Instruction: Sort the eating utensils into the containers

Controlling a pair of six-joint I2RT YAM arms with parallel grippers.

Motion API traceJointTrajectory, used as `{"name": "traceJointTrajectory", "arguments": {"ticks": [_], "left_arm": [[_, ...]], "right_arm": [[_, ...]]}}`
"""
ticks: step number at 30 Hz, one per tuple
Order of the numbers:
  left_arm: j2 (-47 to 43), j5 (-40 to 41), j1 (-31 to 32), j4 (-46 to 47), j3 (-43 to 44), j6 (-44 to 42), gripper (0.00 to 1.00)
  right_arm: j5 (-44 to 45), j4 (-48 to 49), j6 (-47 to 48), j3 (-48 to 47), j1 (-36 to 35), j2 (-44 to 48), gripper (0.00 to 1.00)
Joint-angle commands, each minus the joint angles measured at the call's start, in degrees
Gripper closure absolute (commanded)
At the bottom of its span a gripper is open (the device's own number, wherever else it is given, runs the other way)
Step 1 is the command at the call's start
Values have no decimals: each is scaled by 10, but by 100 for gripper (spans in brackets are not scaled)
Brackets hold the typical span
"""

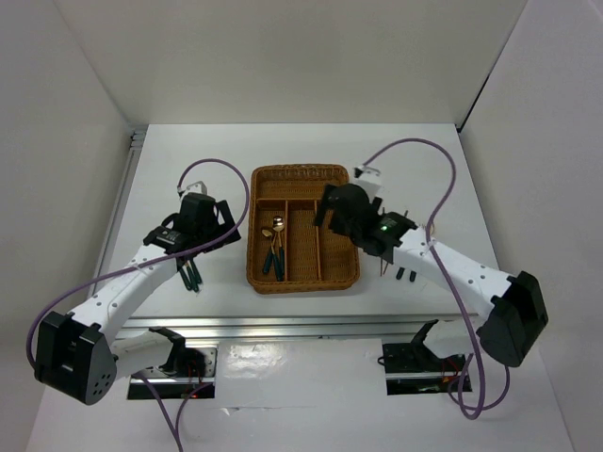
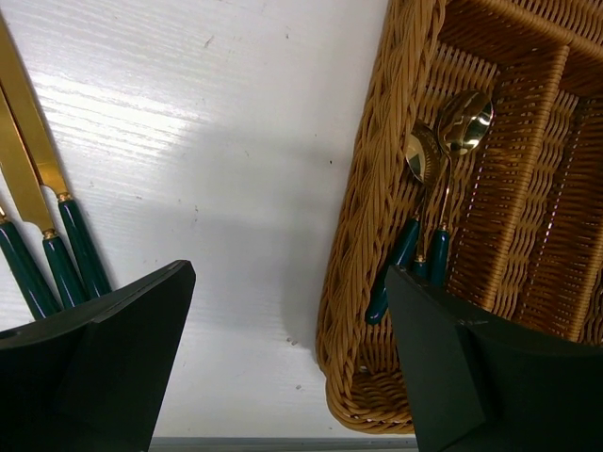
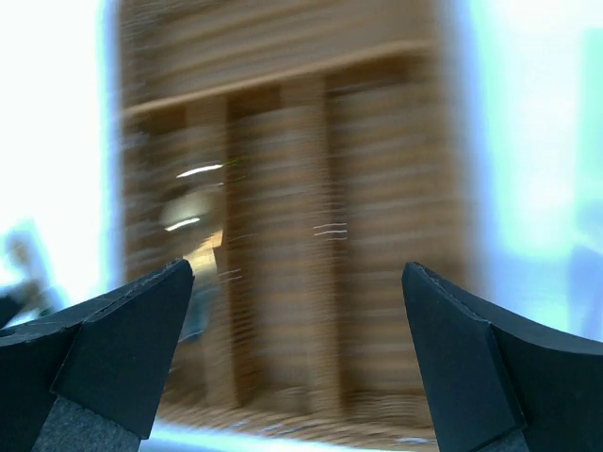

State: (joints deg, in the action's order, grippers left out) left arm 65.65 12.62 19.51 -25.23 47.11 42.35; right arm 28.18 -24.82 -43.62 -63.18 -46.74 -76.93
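Observation:
The nearer dark handle [image 1: 399, 273] is still outside the tray [image 1: 303, 229]. It is below my right gripper and to its right in the top view, so I should move the gripper that way, back and down.
The brown wicker tray [image 1: 303, 229] sits mid-table. Three gold utensils with dark green handles [image 1: 276, 240] lie in its left long slot; they also show in the left wrist view [image 2: 443, 179]. Three gold knives with green handles [image 2: 42, 217] lie on the table left of the tray, partly under my left arm in the top view [image 1: 193, 275]. My left gripper [image 1: 215, 222] is open and empty just left of the tray, jaws wide in the wrist view [image 2: 292, 363]. My right gripper [image 1: 328, 209] is open and empty over the tray's right side; its wrist view [image 3: 297, 358] is motion-blurred.
Dark handle ends [image 1: 405, 274] show on the table right of the tray, mostly hidden under my right arm. Purple cables [image 1: 438, 179] loop above both arms. White walls enclose the table on three sides. The tray rim [image 2: 363, 282] stands beside my left gripper.

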Motion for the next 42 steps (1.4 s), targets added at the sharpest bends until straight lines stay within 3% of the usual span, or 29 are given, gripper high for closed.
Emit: {"name": "traceJointTrajectory", "arguments": {"ticks": [1, 6, 13, 24, 30, 42], "left_arm": [[-18, -4, -4, 22, -10, 3, 3], [-23, 6, -10, 22, -15, 13, 3], [-11, -10, -15, 27, -20, 13, 4], [-6, -21, -15, 33, -20, 8, 3], [-1, -21, -15, 33, -20, 8, 3], [4, -21, -20, 33, -20, 8, 3]], "right_arm": [[21, -63, -23, 66, 88, 45, 0], [-4, -71, -23, 124, 174, 104, 0], [-9, -91, -37, 178, 269, 98, 1], [-111, -8, 17, 253, 393, 75, 28], [-158, 33, 35, 281, 414, 64, 37], [-155, 32, 34, 267, 414, 0, 46]]}}
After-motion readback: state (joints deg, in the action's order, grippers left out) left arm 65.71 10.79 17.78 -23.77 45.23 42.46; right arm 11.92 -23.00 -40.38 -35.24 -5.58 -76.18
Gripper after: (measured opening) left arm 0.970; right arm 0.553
